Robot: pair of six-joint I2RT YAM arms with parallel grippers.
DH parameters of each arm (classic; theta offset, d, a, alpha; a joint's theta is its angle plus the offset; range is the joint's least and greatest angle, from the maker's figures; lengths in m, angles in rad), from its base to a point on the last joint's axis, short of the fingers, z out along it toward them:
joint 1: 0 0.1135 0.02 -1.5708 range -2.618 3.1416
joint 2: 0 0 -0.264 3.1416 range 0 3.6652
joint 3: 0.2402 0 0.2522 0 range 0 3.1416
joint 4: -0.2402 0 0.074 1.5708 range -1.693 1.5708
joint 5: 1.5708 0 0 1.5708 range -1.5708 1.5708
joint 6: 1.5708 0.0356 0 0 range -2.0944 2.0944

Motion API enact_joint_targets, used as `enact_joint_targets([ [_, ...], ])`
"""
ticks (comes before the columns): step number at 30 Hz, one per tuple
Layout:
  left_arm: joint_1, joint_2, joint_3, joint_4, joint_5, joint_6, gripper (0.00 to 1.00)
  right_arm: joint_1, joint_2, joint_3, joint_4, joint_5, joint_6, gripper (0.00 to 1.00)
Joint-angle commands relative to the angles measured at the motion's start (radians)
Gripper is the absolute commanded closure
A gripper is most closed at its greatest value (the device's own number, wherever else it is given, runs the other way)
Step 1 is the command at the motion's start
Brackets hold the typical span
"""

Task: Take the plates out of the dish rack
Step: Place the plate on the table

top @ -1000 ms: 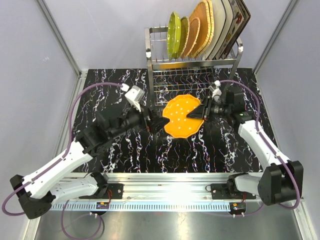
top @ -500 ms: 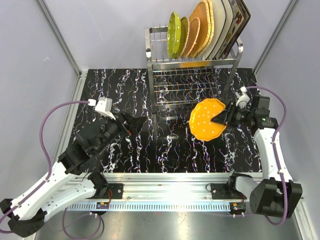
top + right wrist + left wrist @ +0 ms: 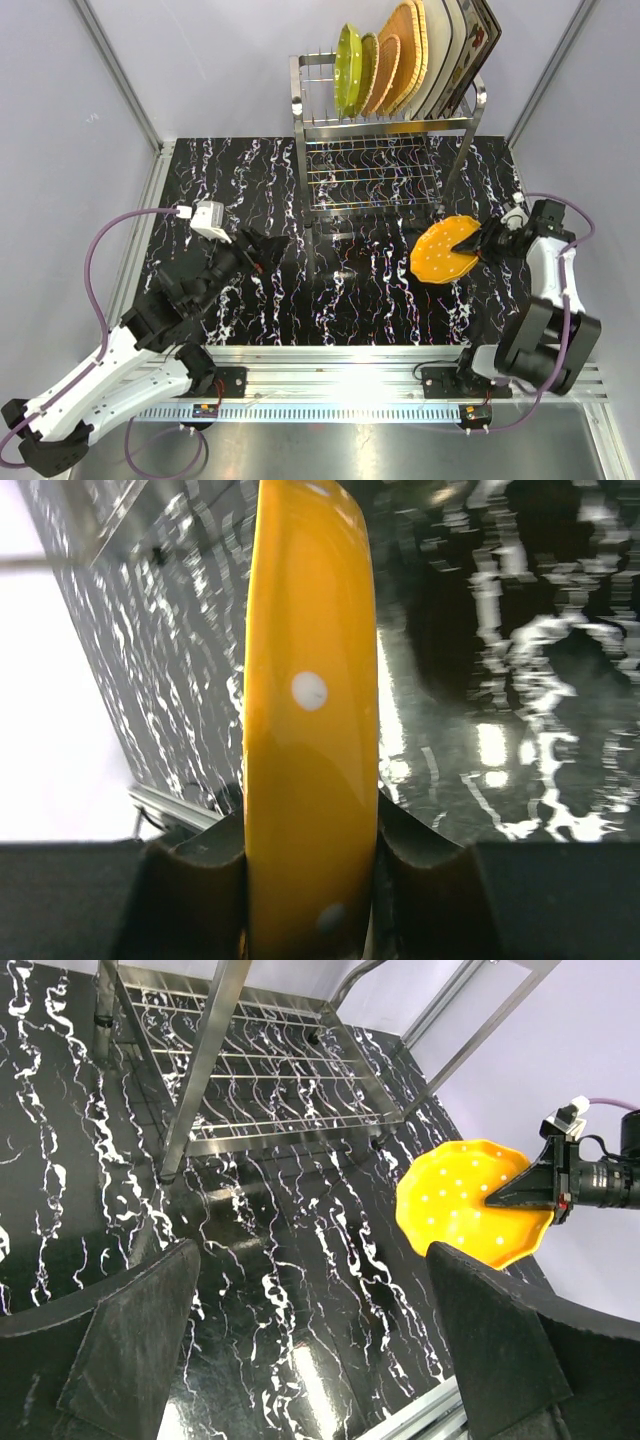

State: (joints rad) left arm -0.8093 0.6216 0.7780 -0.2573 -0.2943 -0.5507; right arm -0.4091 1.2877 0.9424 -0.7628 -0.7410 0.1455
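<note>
Next, the right gripper lowers the round orange dotted plate (image 3: 442, 251) at a slant onto the marbled table before the rack (image 3: 385, 128), since that spot is bare.
The steel dish rack (image 3: 385, 128) stands at the back of the table. Its top prongs hold several plates: a lime-green dotted plate (image 3: 347, 68), orange woven plates (image 3: 400, 55), cream square plates (image 3: 448, 50) and a flower-patterned one (image 3: 478, 45). My right gripper (image 3: 478, 243) is shut on the rim of a round orange dotted plate (image 3: 442, 251), holding it above the table at the right, in front of the rack. The plate fills the right wrist view edge-on (image 3: 308, 720) and shows in the left wrist view (image 3: 468, 1212). My left gripper (image 3: 272, 247) is open and empty, left of the rack.
The black marbled table (image 3: 250, 190) is bounded by grey walls on the left, back and right. The rack's lower grid shelf (image 3: 270, 1090) and legs (image 3: 200, 1070) stand close ahead of the left gripper. A metal rail (image 3: 330, 355) runs along the near edge.
The right gripper has carried the orange dotted plate from the table's middle out to the right. The left gripper let go of it, pulled back to the left and stands open.
</note>
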Motion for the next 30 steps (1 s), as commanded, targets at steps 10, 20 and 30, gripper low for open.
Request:
enact_joint_targets([
  [10,0.015,-0.075,-0.075,0.029,-0.045,-0.031,0.01,-0.083,0.215,0.096,0.121,-0.104,-0.066,0.94],
  [20,0.015,-0.115,-0.115,0.046,-0.049,-0.063,0.01,-0.083,0.323,0.101,0.184,-0.084,-0.122,0.85],
  [30,0.015,-0.135,-0.135,0.052,-0.049,-0.072,0.01,-0.099,0.381,0.091,0.177,-0.018,-0.199,0.57],
])
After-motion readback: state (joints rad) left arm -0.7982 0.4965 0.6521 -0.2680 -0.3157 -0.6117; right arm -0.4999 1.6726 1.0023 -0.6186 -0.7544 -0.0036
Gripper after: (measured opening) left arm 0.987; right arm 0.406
